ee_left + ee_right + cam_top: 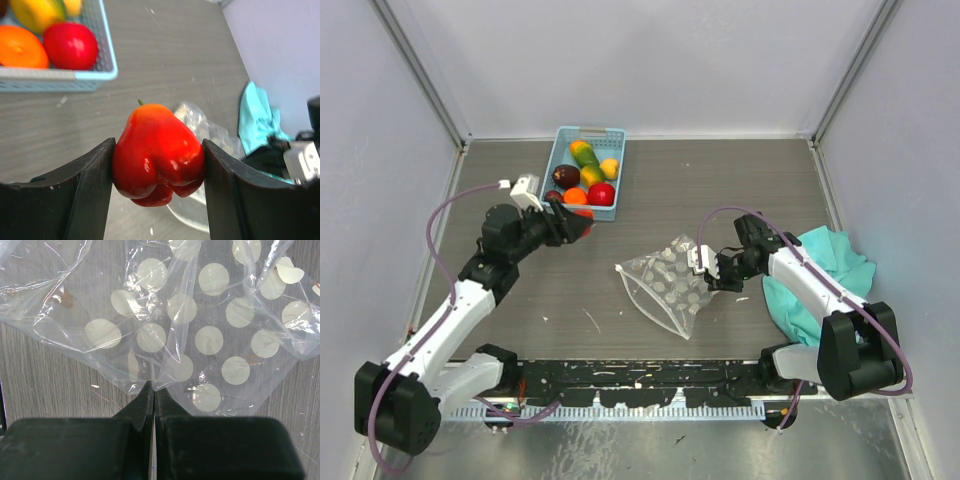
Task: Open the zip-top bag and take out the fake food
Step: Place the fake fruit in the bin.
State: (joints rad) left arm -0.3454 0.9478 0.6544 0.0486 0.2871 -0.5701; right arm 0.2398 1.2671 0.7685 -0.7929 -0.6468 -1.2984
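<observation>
The pepper (157,154) still hangs short of the basket's near rim, so my left gripper will move outward and release it over the orange and red fruits.
The clear zip-top bag (669,283) with white dots lies flat and crumpled at the table's middle. My right gripper (707,270) is shut on the bag's right edge (156,385); the film is pinched between the fingertips. My left gripper (578,226) is shut on a glossy red fake pepper (157,154) and holds it above the table just in front of the blue basket (563,150). Several fake fruits lie in the basket, among them an orange one (20,47) and a red one (70,45). The bag shows no food inside.
A teal cloth (820,275) lies at the right under my right arm; it also shows in the left wrist view (255,117). The basket's near rim (60,75) is close to the held pepper. Grey walls enclose the table.
</observation>
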